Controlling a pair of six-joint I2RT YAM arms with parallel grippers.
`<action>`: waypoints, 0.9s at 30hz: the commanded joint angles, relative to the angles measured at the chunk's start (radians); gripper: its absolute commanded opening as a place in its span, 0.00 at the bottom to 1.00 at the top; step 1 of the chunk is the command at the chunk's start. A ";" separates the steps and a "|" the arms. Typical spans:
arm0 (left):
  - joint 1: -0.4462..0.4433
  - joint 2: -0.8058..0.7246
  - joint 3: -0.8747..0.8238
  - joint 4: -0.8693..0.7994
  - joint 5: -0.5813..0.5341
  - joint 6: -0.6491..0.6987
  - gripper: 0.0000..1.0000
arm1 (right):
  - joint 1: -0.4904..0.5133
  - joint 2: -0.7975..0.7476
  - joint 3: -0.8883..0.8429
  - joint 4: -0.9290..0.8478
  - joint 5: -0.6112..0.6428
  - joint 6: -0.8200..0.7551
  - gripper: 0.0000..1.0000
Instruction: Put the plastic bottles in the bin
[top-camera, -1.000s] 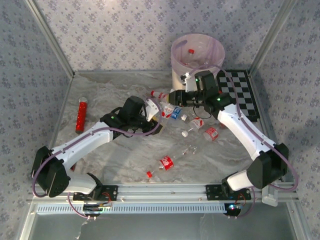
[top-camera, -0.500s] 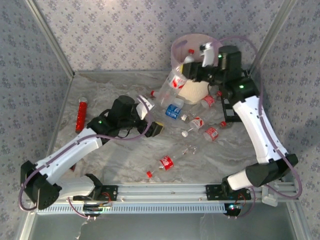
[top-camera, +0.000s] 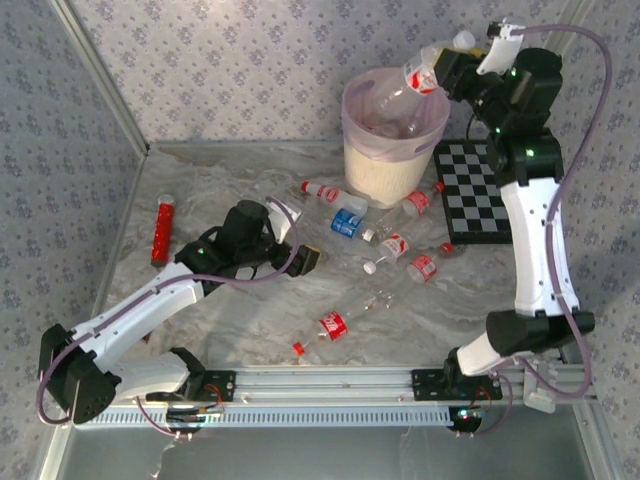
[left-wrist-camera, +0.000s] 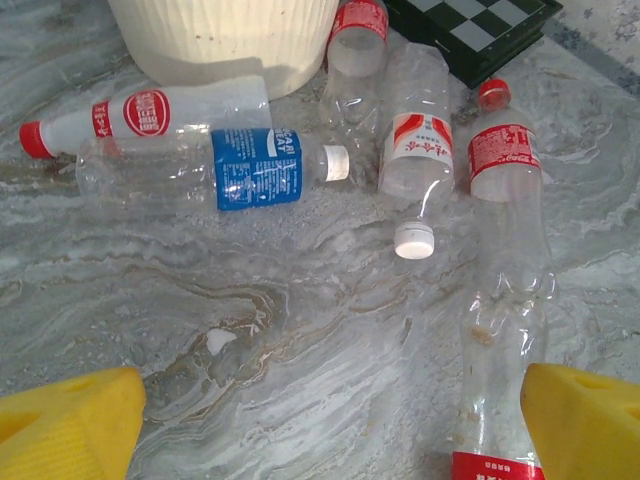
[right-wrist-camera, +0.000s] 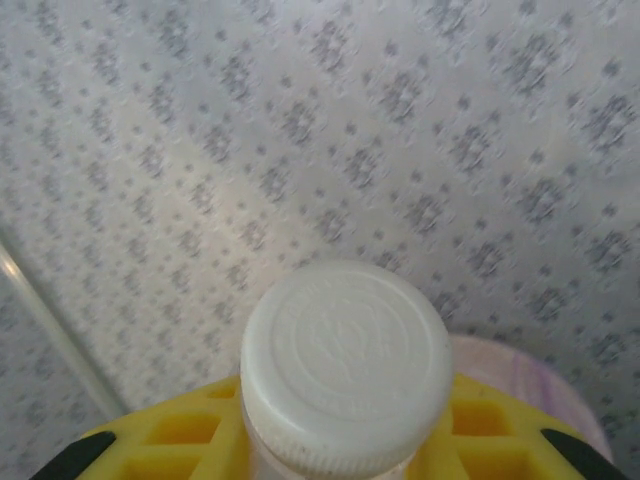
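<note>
The robot's right gripper hangs outside the bin's rim, with the opening below and beside it, so next it needs to swing over the bin's opening (top-camera: 386, 118), lower inside and release.
My right gripper (top-camera: 452, 62) is raised high at the back right, shut on the neck of a clear red-labelled bottle (top-camera: 418, 76) that tilts down over the bin (top-camera: 392, 160). In the right wrist view its white cap (right-wrist-camera: 345, 365) sits between the yellow fingers (right-wrist-camera: 165, 435). Another bottle lies inside the bin. Several bottles lie on the table before the bin: a red-capped one (top-camera: 320, 190), a blue-labelled one (top-camera: 347, 222), others (top-camera: 392, 245) and one nearer me (top-camera: 335, 325). My left gripper (top-camera: 308, 258) hovers open, low over bare marble left of them, its fingertips (left-wrist-camera: 70, 425) apart.
A chequered board (top-camera: 475, 205) lies right of the bin. A long red tube (top-camera: 161, 228) rests at the far left of the table. Patterned walls close in the back and both sides. The bin's base (left-wrist-camera: 225, 35) stands just beyond the nearest bottles (left-wrist-camera: 250, 168).
The right arm has lifted the bottle from over the table beside the bin to high above its rim. The left gripper has drawn back slightly towards me.
</note>
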 joint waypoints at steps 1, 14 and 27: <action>0.002 -0.006 0.000 0.007 -0.008 -0.041 0.96 | 0.000 0.120 0.104 -0.009 0.071 -0.055 0.15; 0.005 -0.081 -0.063 -0.006 -0.056 -0.093 0.96 | 0.142 0.527 0.514 -0.391 0.134 -0.241 0.14; 0.007 -0.057 -0.057 0.000 -0.052 -0.093 0.96 | 0.209 0.700 0.522 -0.566 0.197 -0.270 0.11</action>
